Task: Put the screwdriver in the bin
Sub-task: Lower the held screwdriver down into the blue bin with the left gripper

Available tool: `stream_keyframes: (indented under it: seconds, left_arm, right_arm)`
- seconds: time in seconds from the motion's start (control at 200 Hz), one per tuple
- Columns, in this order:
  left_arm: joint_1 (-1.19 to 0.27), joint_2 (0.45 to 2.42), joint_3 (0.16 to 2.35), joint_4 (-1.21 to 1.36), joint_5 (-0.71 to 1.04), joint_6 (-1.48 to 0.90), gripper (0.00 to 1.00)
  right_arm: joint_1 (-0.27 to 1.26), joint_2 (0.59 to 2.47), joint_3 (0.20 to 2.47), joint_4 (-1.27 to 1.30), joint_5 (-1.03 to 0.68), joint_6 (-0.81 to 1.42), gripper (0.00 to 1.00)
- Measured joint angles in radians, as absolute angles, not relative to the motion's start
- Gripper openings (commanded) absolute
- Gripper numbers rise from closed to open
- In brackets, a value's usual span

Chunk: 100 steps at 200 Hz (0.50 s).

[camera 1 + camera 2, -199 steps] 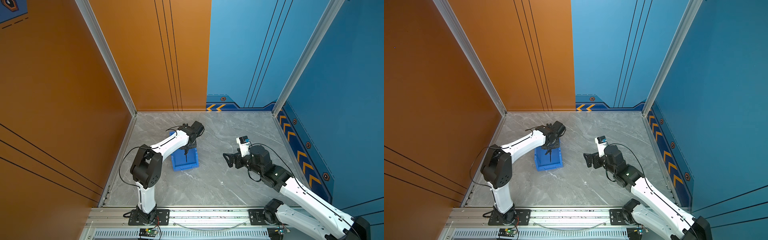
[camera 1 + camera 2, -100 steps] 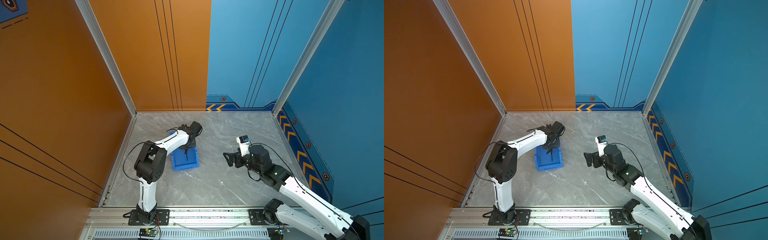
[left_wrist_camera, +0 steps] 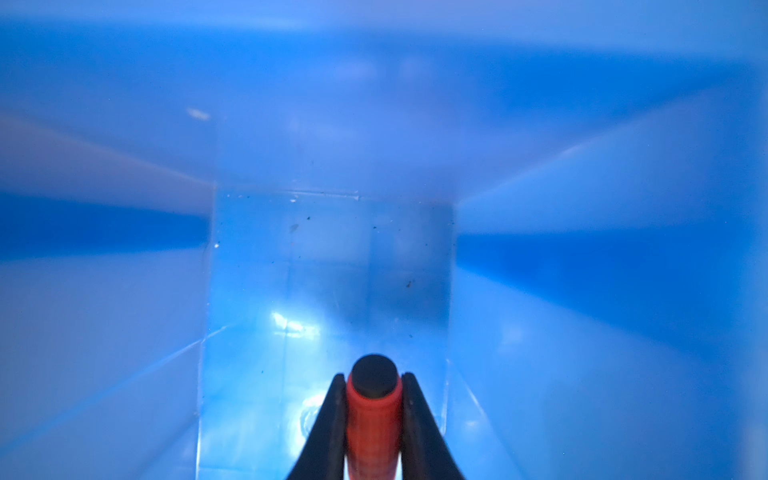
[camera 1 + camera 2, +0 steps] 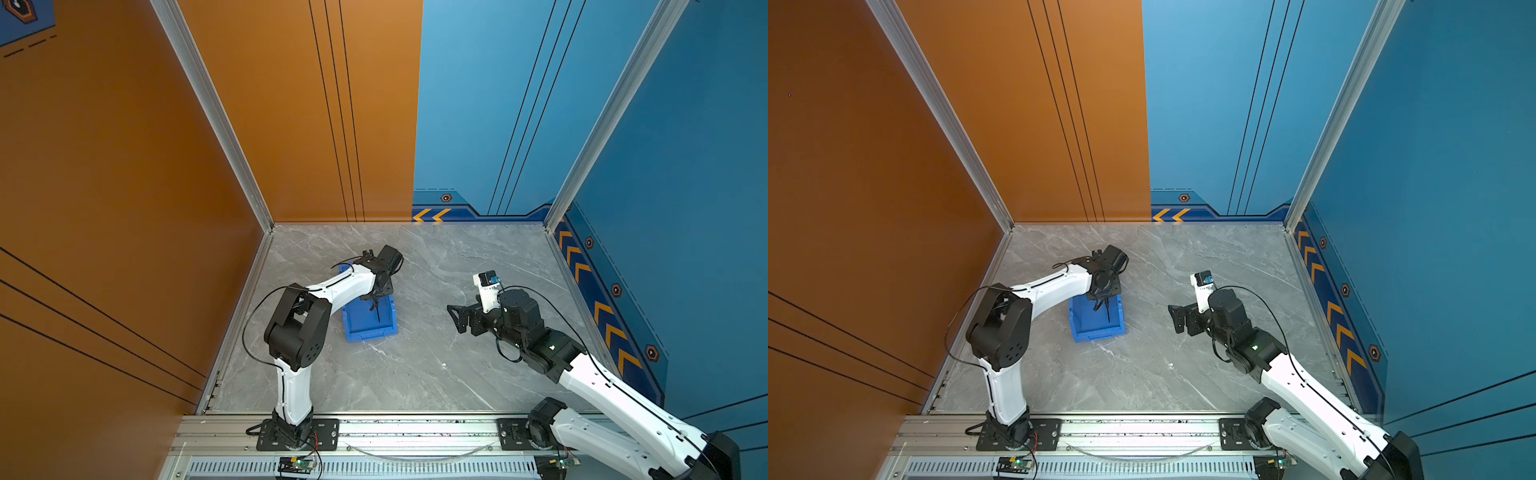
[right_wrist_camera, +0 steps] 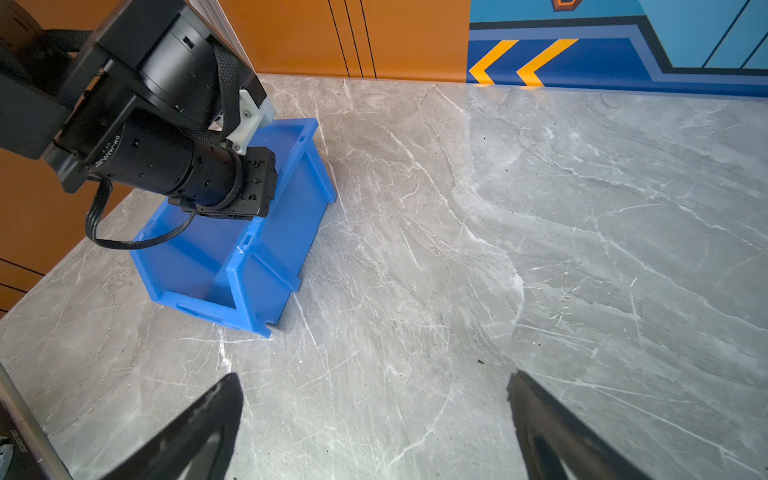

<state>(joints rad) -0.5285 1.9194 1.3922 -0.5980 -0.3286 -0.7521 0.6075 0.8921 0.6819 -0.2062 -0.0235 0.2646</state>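
The screwdriver's handle is still clamped above the bin's bottom, so my left gripper needs to go down deeper between the bin's sides toward the open part of its blue bottom and release the screwdriver there.
The blue bin stands on the grey table left of centre. My left gripper reaches down into its far half and is shut on the screwdriver. In the left wrist view the orange-red handle of the screwdriver sits clamped between the two black fingers of the left gripper, above the bin's floor. In both top views the thin black shaft points down inside the bin. My right gripper is open and empty over bare table, right of the bin.
An orange wall runs along the table's left side and far left. A blue wall with yellow chevrons runs along the far right and right side. A metal rail with both arm bases edges the front.
The left arm's elbow has swung a little towards the bin while its gripper stays over the bin with the screwdriver. The right arm has not moved.
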Motion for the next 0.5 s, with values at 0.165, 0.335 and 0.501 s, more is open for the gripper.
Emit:
stream_keyframes:
  seconds: [0.165,0.335,0.501]
  left_arm:
    - [-0.517,1.888,1.356,-0.601,-0.321,-0.743,0.00]
    - [-0.505,1.878,1.349,-0.601,-0.309,-0.737,0.00]
    - [-0.496,1.860,1.346,-0.600,-0.293,-0.721,0.00]
  right_arm:
    - [0.607,0.892,0.682,-0.206,-0.023,0.261,1.00]
    - [0.607,0.905,0.690,-0.205,-0.024,0.261,1.00]
    - [0.607,0.916,0.702,-0.200,-0.024,0.258,1.00]
